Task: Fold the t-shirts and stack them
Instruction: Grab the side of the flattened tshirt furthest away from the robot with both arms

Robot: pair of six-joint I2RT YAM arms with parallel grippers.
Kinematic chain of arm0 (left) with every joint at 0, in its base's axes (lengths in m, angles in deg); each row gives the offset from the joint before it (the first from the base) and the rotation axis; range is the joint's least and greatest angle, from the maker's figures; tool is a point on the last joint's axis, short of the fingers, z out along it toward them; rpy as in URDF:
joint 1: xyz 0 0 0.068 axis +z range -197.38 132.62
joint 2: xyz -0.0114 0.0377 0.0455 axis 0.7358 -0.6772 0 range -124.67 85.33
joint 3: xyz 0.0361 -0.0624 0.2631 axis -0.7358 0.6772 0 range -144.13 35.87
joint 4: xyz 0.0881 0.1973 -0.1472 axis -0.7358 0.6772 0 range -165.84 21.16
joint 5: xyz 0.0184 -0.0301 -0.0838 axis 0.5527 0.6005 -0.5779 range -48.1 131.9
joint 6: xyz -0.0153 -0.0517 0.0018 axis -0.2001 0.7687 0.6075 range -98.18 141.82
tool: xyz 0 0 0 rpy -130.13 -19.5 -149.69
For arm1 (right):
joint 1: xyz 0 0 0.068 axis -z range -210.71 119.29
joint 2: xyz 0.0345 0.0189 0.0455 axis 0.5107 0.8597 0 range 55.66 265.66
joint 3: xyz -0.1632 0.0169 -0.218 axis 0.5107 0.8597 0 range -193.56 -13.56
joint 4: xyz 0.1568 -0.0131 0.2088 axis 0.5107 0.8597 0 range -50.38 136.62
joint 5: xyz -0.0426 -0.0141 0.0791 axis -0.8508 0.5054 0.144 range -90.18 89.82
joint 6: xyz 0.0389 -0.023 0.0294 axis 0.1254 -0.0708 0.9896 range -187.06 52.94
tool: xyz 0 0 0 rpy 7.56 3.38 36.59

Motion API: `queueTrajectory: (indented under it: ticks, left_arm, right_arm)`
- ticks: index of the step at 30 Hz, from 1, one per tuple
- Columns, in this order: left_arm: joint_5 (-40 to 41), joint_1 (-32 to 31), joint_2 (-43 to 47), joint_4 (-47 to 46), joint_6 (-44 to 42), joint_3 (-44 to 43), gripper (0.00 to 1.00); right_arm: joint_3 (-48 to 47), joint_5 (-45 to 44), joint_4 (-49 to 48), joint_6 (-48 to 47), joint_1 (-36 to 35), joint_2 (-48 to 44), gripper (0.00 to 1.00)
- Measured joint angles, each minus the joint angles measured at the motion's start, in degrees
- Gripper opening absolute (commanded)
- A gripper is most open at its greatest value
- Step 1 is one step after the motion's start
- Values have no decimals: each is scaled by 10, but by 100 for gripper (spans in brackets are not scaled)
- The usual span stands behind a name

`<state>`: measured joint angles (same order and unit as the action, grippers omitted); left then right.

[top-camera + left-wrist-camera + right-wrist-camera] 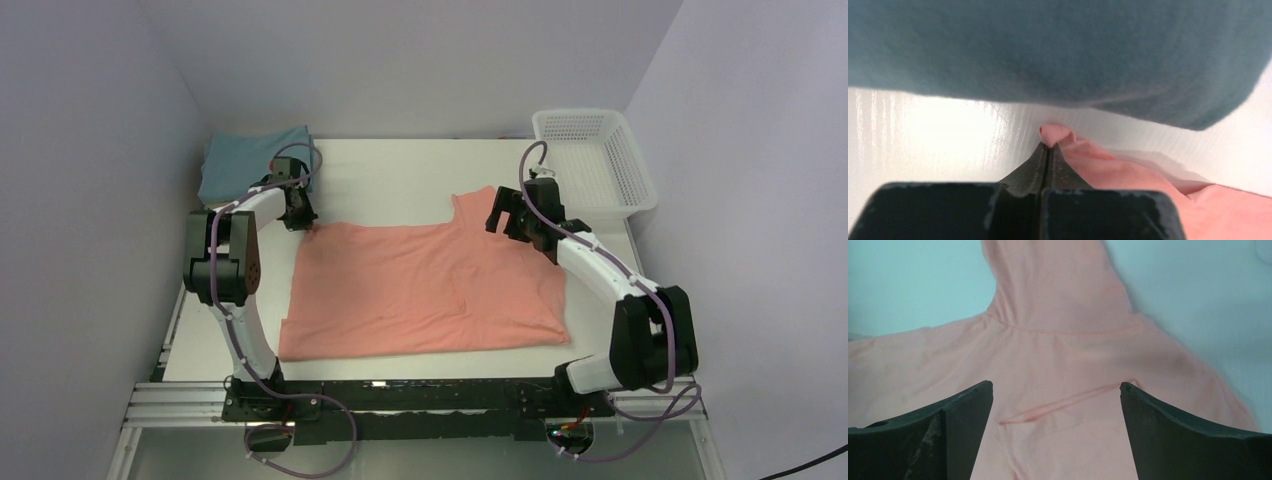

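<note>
My left gripper already holds the shirt's other far corner, so my right gripper should next move outward and down onto the sleeve's far end (483, 192) and close there.
A salmon-pink t-shirt (420, 285) lies spread flat in the middle of the white table, one sleeve pointing to the back. My left gripper (303, 222) is shut on the shirt's far left corner; in the left wrist view a small pink fold (1055, 134) sticks out of the closed fingertips (1049, 146). My right gripper (510, 226) is open and empty above the shirt's far right part by the sleeve (1053, 285); its fingers (965, 405) stand wide apart over the cloth. A folded teal t-shirt (250, 160) lies at the back left and fills the top of the left wrist view (1058, 50).
A white plastic mesh basket (592, 160) stands at the back right corner, empty as far as I can see. Grey walls close in the table at the left, back and right. The arm bases sit on a rail (400, 400) at the near edge.
</note>
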<state>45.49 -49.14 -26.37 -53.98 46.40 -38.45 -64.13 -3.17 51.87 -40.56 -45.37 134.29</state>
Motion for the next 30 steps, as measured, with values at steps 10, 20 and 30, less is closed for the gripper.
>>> queueTrajectory:
  ticks: [10, 20, 30]
  left_arm:
    - [28, -15, 1, 1, -1, 0, 0]
    - [27, -16, 46, -3, -1, 21, 0]
    - [23, -17, 82, -10, -1, 56, 0]
  right_arm:
    - [-213, -37, 5, -29, 0, 232, 93]
    - [-504, -86, 49, -60, -5, 506, 84]
    - [-490, -121, 34, -82, -21, 533, 49]
